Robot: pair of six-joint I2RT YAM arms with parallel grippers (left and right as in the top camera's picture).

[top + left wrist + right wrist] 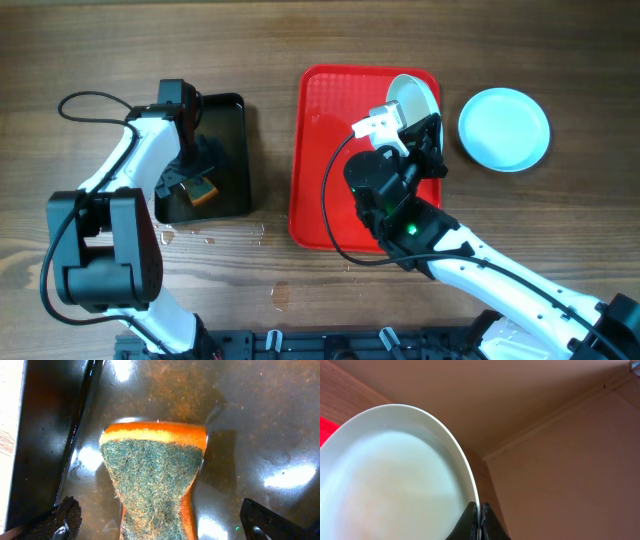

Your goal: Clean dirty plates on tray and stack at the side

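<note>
My right gripper will next swing to the second plate (504, 130), below and to its right in the overhead view, level the tilted plate and lower to release.
My right gripper (425, 128) is shut on the rim of a pale blue plate (415, 98) and holds it tilted on edge over the far right corner of the red tray (320, 150). The right wrist view shows the fingers (479, 511) pinching that plate's rim (395, 475). A second plate (504, 128) lies flat on the table to the right of the tray. No third plate shows. My left gripper (195, 165) is open over an orange and green sponge (152, 475), with its fingers (160, 517) on either side and clear of it.
The sponge (200, 190) lies in a black tray (235, 110) holding shallow water, left of the red tray. Water drops (215, 235) spot the wooden table in front of the black tray. A cable (335, 215) loops over the red tray's near part.
</note>
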